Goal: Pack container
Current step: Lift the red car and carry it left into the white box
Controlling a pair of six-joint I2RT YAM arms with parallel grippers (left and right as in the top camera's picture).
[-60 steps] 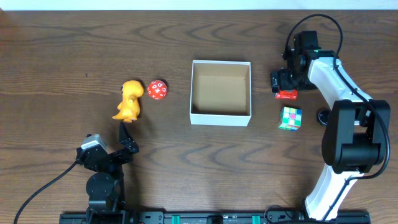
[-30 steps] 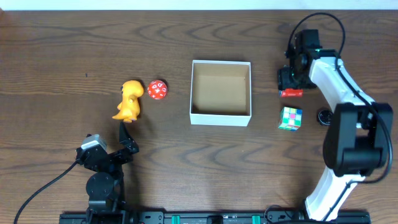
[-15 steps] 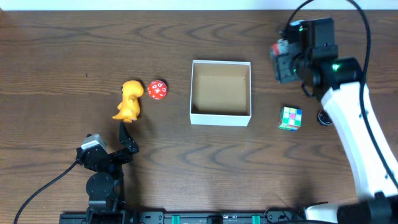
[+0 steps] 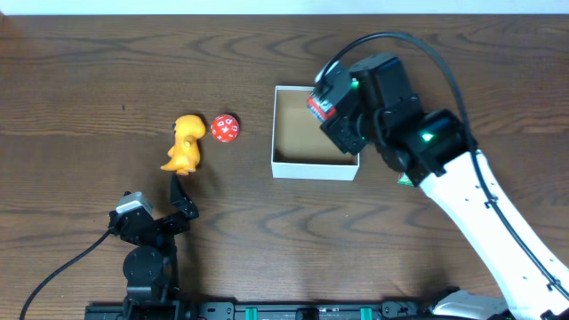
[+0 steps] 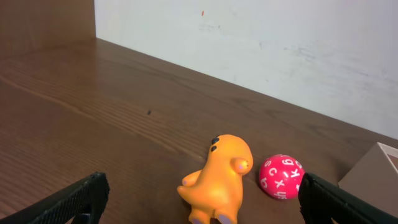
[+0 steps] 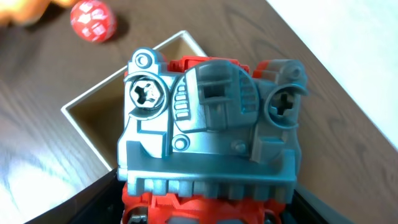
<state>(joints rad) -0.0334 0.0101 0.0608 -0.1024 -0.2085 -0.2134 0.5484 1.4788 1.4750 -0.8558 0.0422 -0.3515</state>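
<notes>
My right gripper turns the toy vehicle in line with the container's sides next, lowers it inside onto the container's empty tan bottom [image 4: 311, 133] below and releases it.
The container [image 4: 316, 169], a shallow white box with a tan bottom, sits mid-table with nothing visible in it. It also shows in the right wrist view [image 6: 99, 87]. My right gripper [image 4: 345, 123] is shut on a red and grey toy vehicle [image 4: 322, 102] and holds it above the box's right edge. In the right wrist view [image 6: 205, 211] the toy [image 6: 211, 118] fills the jaws. My left gripper [image 4: 182, 200] is open and empty near the front left, its fingers [image 5: 200, 205] apart, short of a yellow dinosaur [image 5: 221, 180].
The yellow dinosaur [image 4: 185, 142] and a red lettered ball [image 4: 226, 129] lie left of the box. The ball also shows in the left wrist view [image 5: 281, 177] and the right wrist view [image 6: 93, 20]. My right arm covers the table right of the box.
My right gripper lifted the red and grey toy from the table right of the box and carried it left over the box's right edge. The left arm has not moved.
</notes>
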